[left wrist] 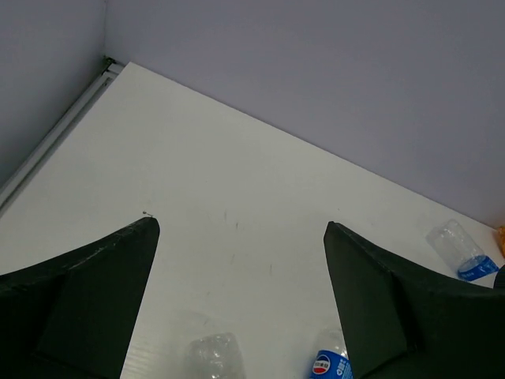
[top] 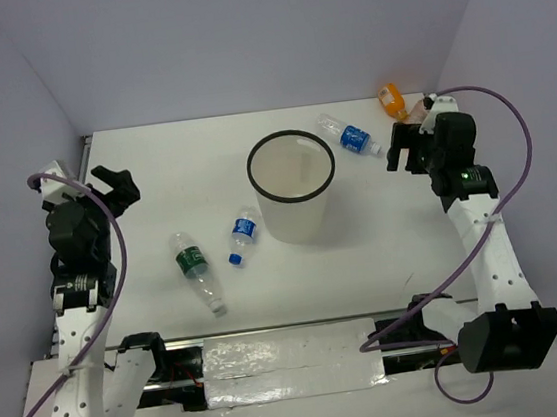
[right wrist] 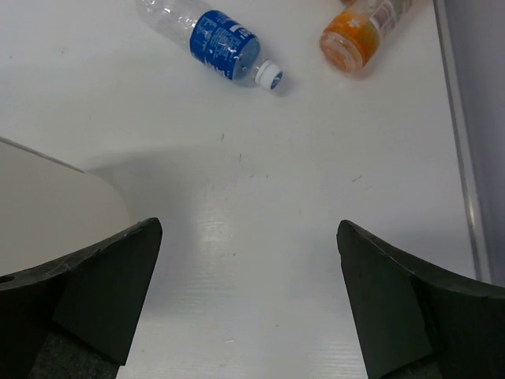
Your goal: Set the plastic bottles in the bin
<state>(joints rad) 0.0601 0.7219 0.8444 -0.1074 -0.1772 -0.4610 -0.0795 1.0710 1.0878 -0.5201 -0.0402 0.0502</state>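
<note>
My right gripper moves outward and down, toward the right in the wrist view, onto the orange bottle's near end (right wrist: 349, 44) next, as it lies beyond my open fingers.
The bin (top: 295, 222) stands mid-table, translucent white with a black rim. A clear bottle with a green label (top: 195, 268) and a blue-label bottle (top: 243, 235) lie to its left. A second blue-label bottle (top: 349, 137) and a small orange bottle (top: 393, 101) lie at the back right. My left gripper (top: 115, 189) is open and empty at the far left. My right gripper (top: 405, 152) is open and empty, just near of the back-right bottles. The right wrist view shows the gripper (right wrist: 248, 227), the blue-label bottle (right wrist: 221, 43) and the orange bottle (right wrist: 359, 35).
Grey walls close the table at the back and sides. The left wrist view shows its gripper (left wrist: 241, 227), a clear bottle end (left wrist: 213, 355), a blue-label bottle (left wrist: 331, 365) and the far bottle (left wrist: 460, 251). The bin wall (right wrist: 47, 213) fills the right wrist view's left.
</note>
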